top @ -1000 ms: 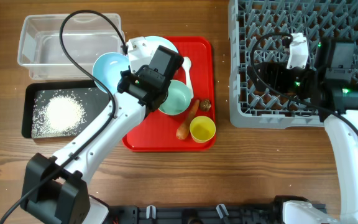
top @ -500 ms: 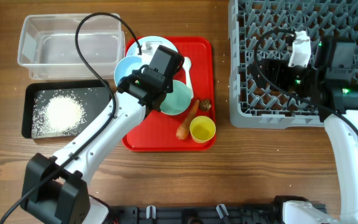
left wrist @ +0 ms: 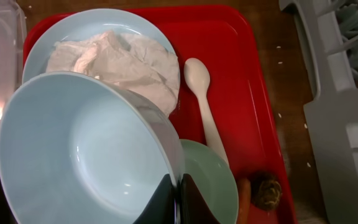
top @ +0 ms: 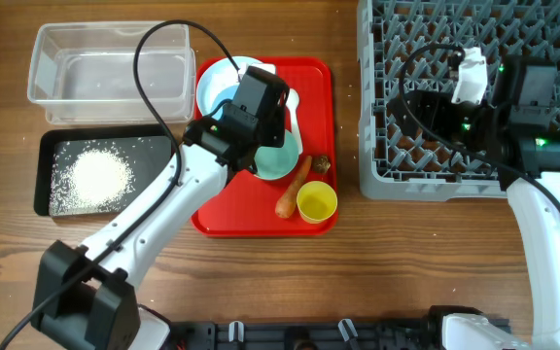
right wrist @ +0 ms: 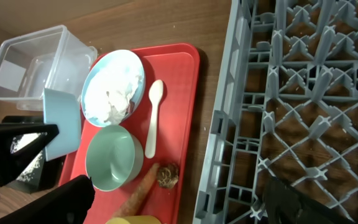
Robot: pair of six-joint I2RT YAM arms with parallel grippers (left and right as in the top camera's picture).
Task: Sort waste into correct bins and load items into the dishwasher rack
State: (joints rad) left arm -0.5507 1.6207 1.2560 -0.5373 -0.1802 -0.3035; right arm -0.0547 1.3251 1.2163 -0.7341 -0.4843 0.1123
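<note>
I should next pull the bowl in my left gripper back, lower it and let go of it in the empty near corner of the red tray, which is below and back from the gripper.
My left gripper [left wrist: 178, 198] is shut on the rim of a pale blue bowl [left wrist: 86, 155] and holds it above the red serving tray [top: 314, 83], over the pale blue plate [left wrist: 92, 18]. Crumpled white tissue [left wrist: 126, 56] lies on the plate. On the tray are the white spoon [left wrist: 205, 102], a pale green bowl [top: 278, 157], an orange carrot piece [top: 293, 190], a small brown lump [top: 324, 164] and a yellow cup [top: 317, 201]. My right gripper [right wrist: 179, 205] is open and empty over the left edge of the grey rack [top: 474, 165]. No red wrapper shows.
A clear tub [top: 105, 63] stands at the far left. In front of it a black tray [top: 45, 185] holds white rice grains [top: 95, 175]. The left arm's black cable [top: 163, 44] loops over the tub.
My left gripper has carried the pale blue bowl to the right, from beside the tub to over the plate. The right arm has stayed almost still.
</note>
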